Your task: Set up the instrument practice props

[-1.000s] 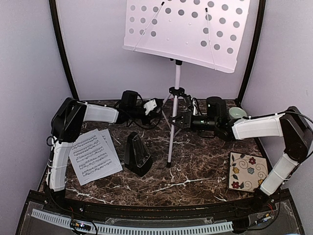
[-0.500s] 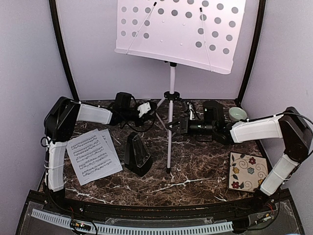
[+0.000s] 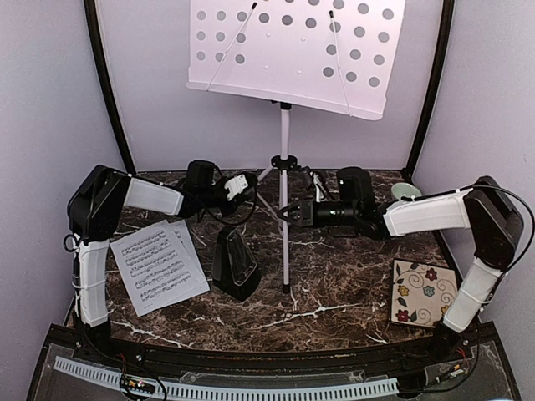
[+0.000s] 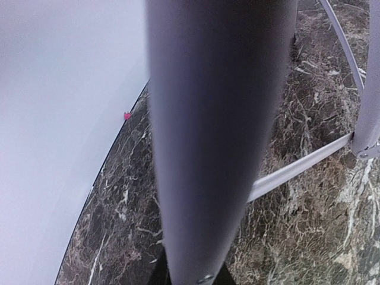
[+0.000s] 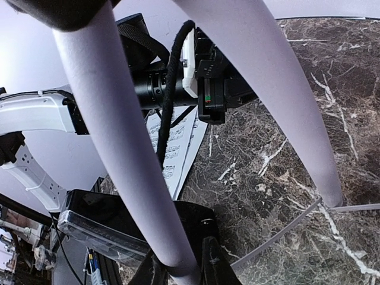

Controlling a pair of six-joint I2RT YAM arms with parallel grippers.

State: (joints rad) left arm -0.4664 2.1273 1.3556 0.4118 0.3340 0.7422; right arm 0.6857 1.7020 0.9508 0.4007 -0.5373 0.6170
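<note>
My left gripper holds nearly still on its tripod leg (image 3: 258, 180) (image 4: 200, 274) next, then opens its fingers, as the desk slants while my right gripper holds another leg.
The white music stand stands at the back middle, with its hole-dotted desk (image 3: 292, 54) high up and its silver pole (image 3: 285, 209) on a tripod. My left gripper (image 3: 245, 185) is shut on a tripod leg, which fills the left wrist view as a blurred grey tube (image 4: 214, 119). My right gripper (image 3: 292, 212) is shut on the stand by the pole; in the right wrist view its jaws (image 5: 181, 270) clamp a silver tube (image 5: 119, 148). Two music sheets (image 3: 159, 266) lie flat at the left. The black pyramid metronome (image 3: 236, 263) stands beside them.
A floral tile (image 3: 424, 292) lies at the front right. A pale green bowl (image 3: 407, 191) sits at the back right behind my right arm. Walls close in the marble table (image 3: 334, 292) on three sides. The sheets (image 5: 178, 148) and my left gripper (image 5: 202, 77) show in the right wrist view.
The music stand has shifted left, carried by both grippers. Both arms moved left with it. The sheets, metronome and tile have not moved.
</note>
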